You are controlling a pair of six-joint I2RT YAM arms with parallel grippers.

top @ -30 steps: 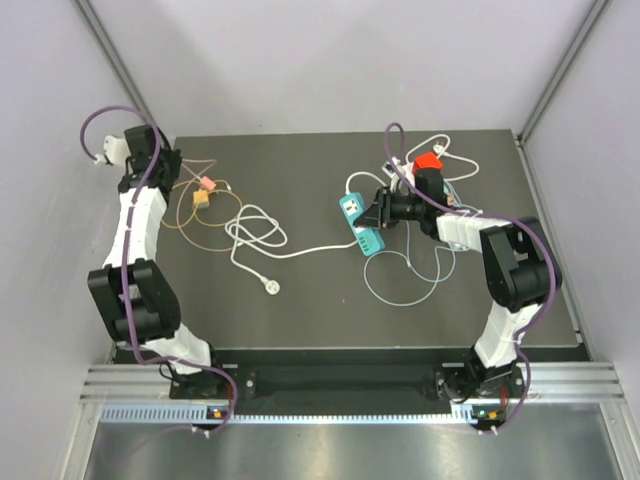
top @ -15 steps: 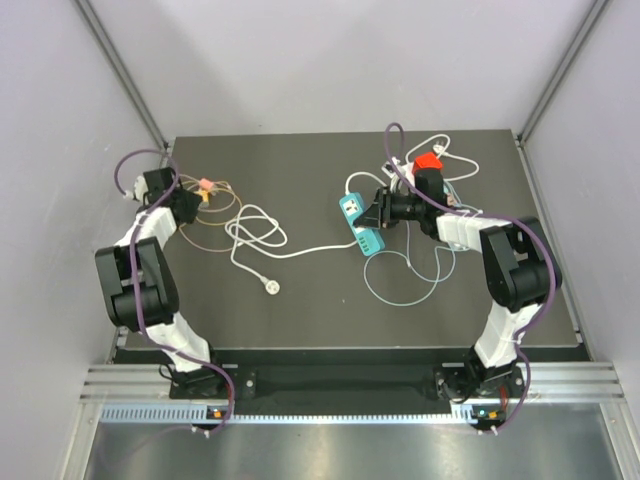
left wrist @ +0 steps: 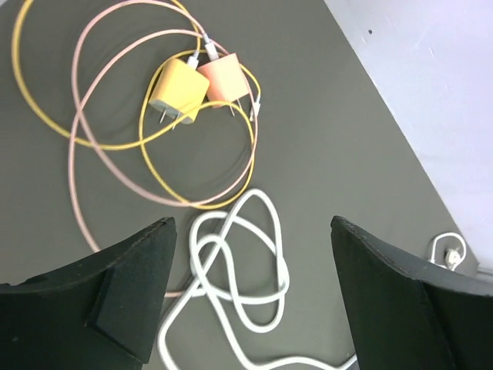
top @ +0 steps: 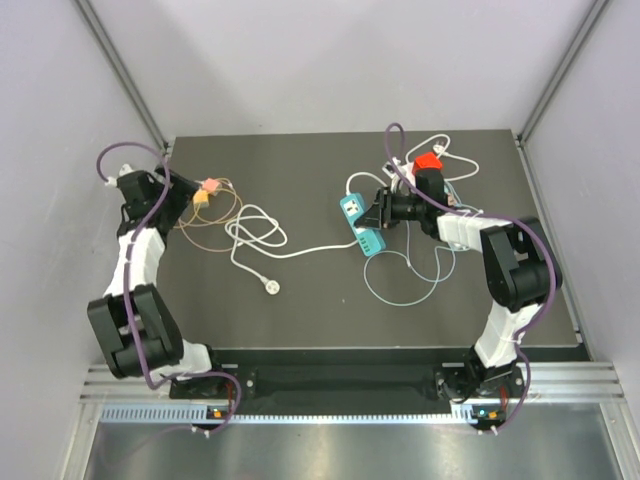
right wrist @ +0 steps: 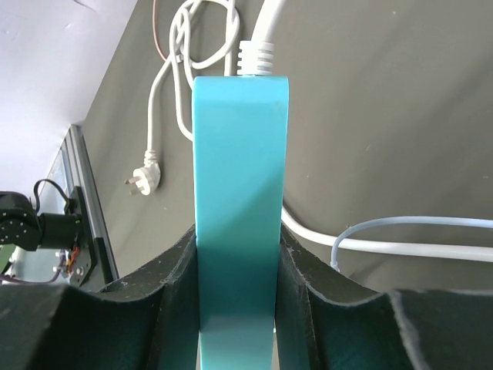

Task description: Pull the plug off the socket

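The teal power strip goes left in the top view with my right gripper next, then down onto the coil of white cord (left wrist: 243, 270), where it is released.
A second socket (top: 397, 166), a white strip, shows only in part behind my right arm at the back right. A red plug (top: 428, 160) sits at its end. My right gripper (top: 377, 214) (right wrist: 239, 235) is shut on the teal socket, a power strip (top: 350, 208) (right wrist: 240, 177), which stands on its edge between the fingers. My left gripper (top: 172, 197) (left wrist: 250, 225) is open and holds nothing. It hangs over the mat's left edge (left wrist: 243, 270). Just beyond it, a yellow charger (left wrist: 177, 92) (top: 201, 198) and a pink charger (left wrist: 222, 79) (top: 210, 185) lie loose on the mat.
Yellow and pink cables (left wrist: 85, 131) loop around the two chargers. The teal strip's white cord (top: 255, 235) runs to a loose wall plug (top: 271, 287). A pale blue cable (top: 400, 285) loops in front of the right arm. The mat's left edge (top: 160, 210) lies under the left gripper.
My left gripper has gone from shut to open. The left arm swung down toward the chargers, then back a little. The right arm and the teal strip have not moved.
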